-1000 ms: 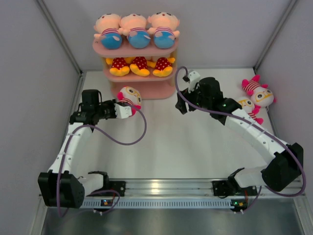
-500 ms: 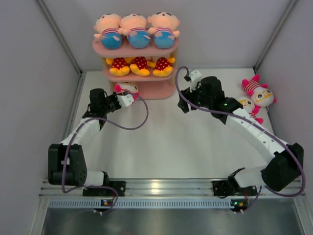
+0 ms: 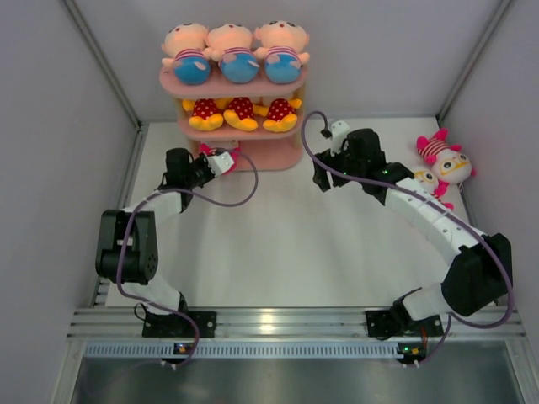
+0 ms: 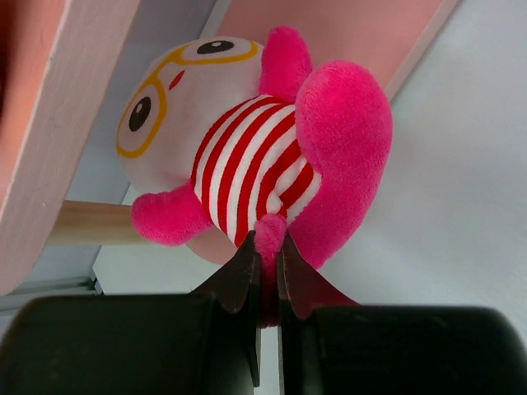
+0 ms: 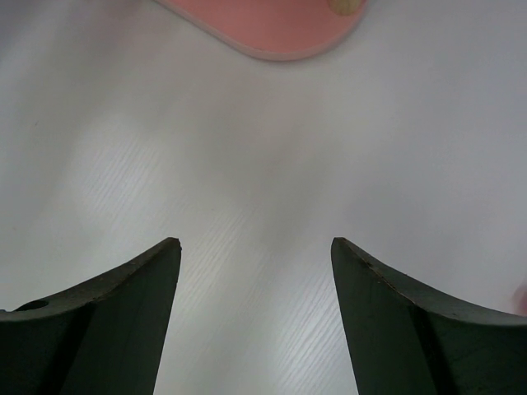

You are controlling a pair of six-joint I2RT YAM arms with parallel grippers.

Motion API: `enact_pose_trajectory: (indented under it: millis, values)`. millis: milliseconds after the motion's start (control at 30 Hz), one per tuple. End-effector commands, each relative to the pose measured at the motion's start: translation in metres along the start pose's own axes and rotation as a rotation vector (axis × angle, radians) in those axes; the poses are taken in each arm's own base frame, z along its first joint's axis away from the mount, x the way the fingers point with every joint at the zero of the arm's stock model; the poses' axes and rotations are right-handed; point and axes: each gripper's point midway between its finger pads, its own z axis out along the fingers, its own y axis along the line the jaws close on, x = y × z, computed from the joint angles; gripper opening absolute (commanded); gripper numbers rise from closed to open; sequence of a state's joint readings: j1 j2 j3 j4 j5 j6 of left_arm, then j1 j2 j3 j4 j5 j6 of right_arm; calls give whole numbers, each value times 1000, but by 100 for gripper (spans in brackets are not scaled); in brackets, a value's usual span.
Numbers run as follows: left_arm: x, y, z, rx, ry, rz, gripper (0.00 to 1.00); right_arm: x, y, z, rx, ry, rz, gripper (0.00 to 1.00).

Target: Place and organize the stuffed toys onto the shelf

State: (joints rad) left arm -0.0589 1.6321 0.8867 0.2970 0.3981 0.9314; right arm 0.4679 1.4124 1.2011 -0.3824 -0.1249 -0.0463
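The shelf's bottom board (image 3: 259, 151) lies outward of my left gripper and the toy's legs overhang the board's edge, so my left gripper will next push the toy outward onto it and let go.
The pink three-tier shelf (image 3: 253, 87) stands at the back. Three peach-headed dolls (image 3: 239, 52) sit on its top board and three yellow-orange toys (image 3: 242, 113) on the middle one. My left gripper (image 3: 227, 159) is shut on a white-faced, pink-striped toy (image 4: 247, 148) and holds it by a pink limb at the shelf's bottom tier, beside a wooden post (image 4: 90, 222); the middle board mostly hides it from above. My right gripper (image 3: 322, 180) is open and empty over the table, right of the shelf. Two more pink-striped toys (image 3: 450, 160) (image 3: 428, 181) lie at the far right.
Grey walls close in the table on the left, back and right. The bottom board's edge (image 5: 272, 25) shows at the top of the right wrist view, with bare table under the open fingers (image 5: 140, 288). The shelf's middle board (image 4: 49, 123) hangs just over the held toy.
My left arm has stretched toward the back, carrying the pink-striped toy from the open table in under the shelf's left side. The right gripper has shifted slightly to the right and stays open.
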Motion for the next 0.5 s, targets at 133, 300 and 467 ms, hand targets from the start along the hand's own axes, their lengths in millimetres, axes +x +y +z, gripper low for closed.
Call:
enact_pose_trajectory:
  millis: [133, 300, 467]
  values:
    - [-26, 51, 19, -155, -45, -34, 0, -36, -15, -1, 25, -78, -17, 74]
    - [-26, 45, 20, -150, -38, -40, 0, -35, -22, -2, 32, -86, -7, 74]
    - [-20, 41, 22, -145, 3, -51, 1, -30, -24, -5, 33, -79, 0, 74]
